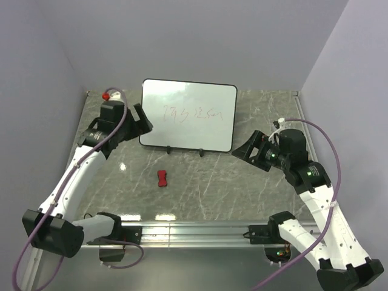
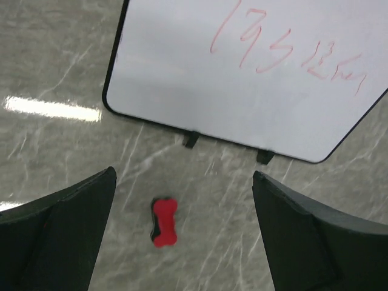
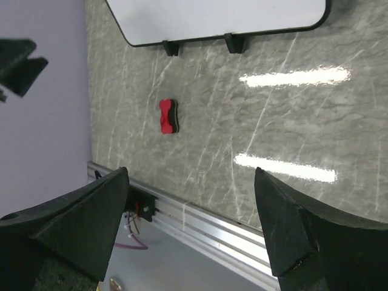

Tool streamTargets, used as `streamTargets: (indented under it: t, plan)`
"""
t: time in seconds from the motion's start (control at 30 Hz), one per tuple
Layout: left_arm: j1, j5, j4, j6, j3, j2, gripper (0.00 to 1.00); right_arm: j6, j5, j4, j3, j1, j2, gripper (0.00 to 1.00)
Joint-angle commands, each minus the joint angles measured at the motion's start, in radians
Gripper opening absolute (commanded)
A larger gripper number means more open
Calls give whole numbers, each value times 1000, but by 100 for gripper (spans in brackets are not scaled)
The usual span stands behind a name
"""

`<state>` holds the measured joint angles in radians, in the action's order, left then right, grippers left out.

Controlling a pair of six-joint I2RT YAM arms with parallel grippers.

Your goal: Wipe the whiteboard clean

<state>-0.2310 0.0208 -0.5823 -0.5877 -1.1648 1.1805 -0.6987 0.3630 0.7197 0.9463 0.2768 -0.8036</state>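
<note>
I should next move my left gripper back and down to close around the near half of the red eraser [image 1: 162, 178], on the tabletop with both long sides clear.
The whiteboard [image 1: 188, 115] stands tilted at the back of the table on small black feet, with reddish handwriting across it. It also shows in the left wrist view [image 2: 242, 73] and its lower edge in the right wrist view [image 3: 218, 18]. A small red bow-shaped eraser [image 1: 162, 178] lies on the table in front of the board, seen too in the left wrist view [image 2: 163, 222] and the right wrist view [image 3: 168, 116]. My left gripper [image 1: 144, 124] is open and empty at the board's left edge. My right gripper [image 1: 248, 151] is open and empty to the right of the board.
The grey marble tabletop [image 1: 206, 188] ends at an aluminium rail [image 1: 194, 233] along the near edge. Lilac walls close in the back and both sides. Purple cables run along both arms.
</note>
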Motion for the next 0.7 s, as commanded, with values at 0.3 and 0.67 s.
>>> streamTargets:
  t: [0.3,0.67]
  plan:
    - [-254,154,212,-219,217,-285,99,122,-160,107,325,1,-186,85]
    - [-392,182,-248,-133,-106,358,88,128,-64,58,368,1,-321,100]
